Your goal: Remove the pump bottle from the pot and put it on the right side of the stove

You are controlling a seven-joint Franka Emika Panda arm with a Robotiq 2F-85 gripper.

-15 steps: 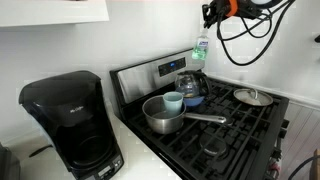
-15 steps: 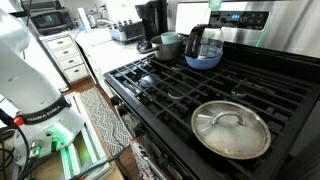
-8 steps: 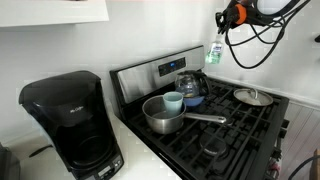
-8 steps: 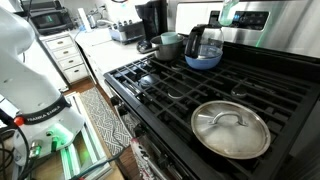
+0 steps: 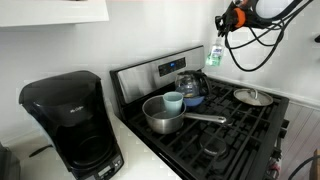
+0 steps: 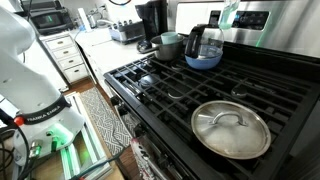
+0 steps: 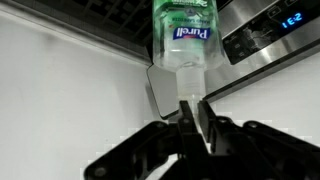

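Observation:
The grate is bare at the stove's back corner [image 6: 281,92] behind the loose steel lid. My gripper needs to move down and away from the kettle next, over to that spot, to release the bottle.
My gripper [image 5: 222,24] hangs high above the back of the stove [image 5: 230,125], shut on the pump bottle [image 5: 215,53], a small pale-greenish bottle that dangles below the fingers. In the wrist view the gripper [image 7: 185,103] pinches the bottle's top, and its Purell label [image 7: 186,33] faces the camera. In an exterior view the bottle [image 6: 227,12] shows at the top edge above the control panel. The steel pot [image 5: 163,116] with its long handle sits on the back left burner, well left of and below the bottle. It also shows in an exterior view [image 6: 167,45].
A light blue cup [image 5: 173,101] leans in the pot. A glass kettle [image 5: 191,86] stands at the back. A loose steel lid [image 5: 252,97] sits on the right burner, large in an exterior view [image 6: 231,128]. A black coffee maker [image 5: 70,120] stands on the left counter.
The gripper carried the bottle rightward over the stove's back during the last second, then nearly stopped. Nothing else moved.

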